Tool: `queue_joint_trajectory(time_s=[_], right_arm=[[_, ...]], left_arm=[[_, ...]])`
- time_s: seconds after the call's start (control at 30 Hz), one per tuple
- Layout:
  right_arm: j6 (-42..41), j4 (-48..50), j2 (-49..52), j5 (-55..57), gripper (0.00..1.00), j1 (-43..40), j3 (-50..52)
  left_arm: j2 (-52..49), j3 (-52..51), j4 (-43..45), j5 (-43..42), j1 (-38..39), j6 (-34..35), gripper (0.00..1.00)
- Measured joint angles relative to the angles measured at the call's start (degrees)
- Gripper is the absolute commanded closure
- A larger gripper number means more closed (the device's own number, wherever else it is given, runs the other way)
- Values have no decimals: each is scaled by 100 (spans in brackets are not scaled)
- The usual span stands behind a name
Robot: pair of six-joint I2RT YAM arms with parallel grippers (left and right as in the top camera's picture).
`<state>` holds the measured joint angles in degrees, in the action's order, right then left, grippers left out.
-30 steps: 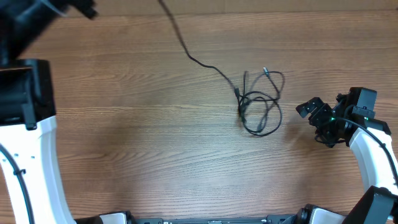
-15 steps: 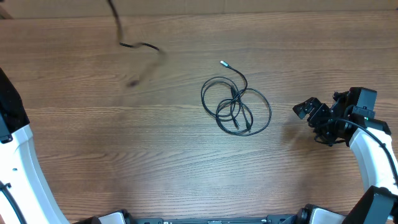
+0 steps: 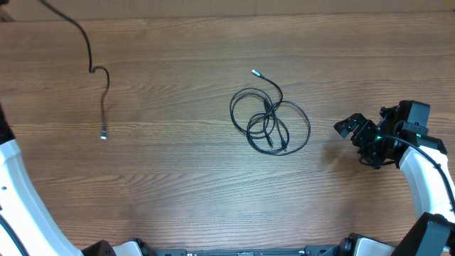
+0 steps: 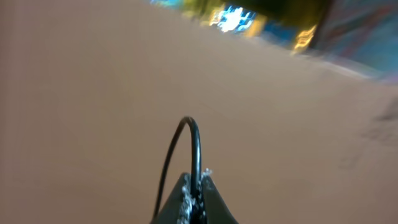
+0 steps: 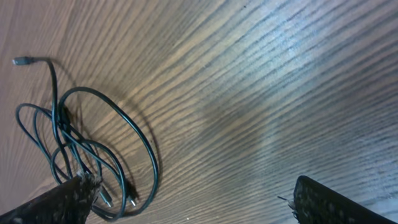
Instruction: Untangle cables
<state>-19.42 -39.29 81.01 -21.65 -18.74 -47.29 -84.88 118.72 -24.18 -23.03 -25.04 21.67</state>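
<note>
The bare table at the left (image 3: 87,129) in the overhead view is clear of the bundle, so I will move my left gripper back and down to it next.
A bundle of thin black cables (image 3: 270,119) lies in loose loops at the table's middle, one plug end pointing up-left; it also shows in the right wrist view (image 5: 74,143). A separate black cable (image 3: 99,85) hangs from the far left corner, its plug end near the table. My left gripper (image 4: 194,186) is shut on this cable and is out of the overhead view. My right gripper (image 3: 359,131) is open and empty, to the right of the bundle; its fingers (image 5: 193,202) show at the lower corners of the right wrist view.
The wooden table (image 3: 178,178) fills the overhead view. The white left arm (image 3: 21,199) is at the left edge and the white right arm (image 3: 426,171) at the right edge. The left wrist view is blurred.
The left gripper has pulled one cable out of the bundle and carried it to the far left. The remaining bundle shifted left and settled in wider loops. The right gripper hardly moved.
</note>
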Motion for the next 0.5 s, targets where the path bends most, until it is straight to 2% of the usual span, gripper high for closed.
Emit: queue_joint_trajectory(time_s=[0.23,0.5], right_arm=[[0,-46,0,-4,0,0,0],[0,-50,0,-4,0,-2,0]], left_arm=[[-208,0,-1408,796,-883,-907,96],[-629,0,-2608,3287,-1102,-1405,96]])
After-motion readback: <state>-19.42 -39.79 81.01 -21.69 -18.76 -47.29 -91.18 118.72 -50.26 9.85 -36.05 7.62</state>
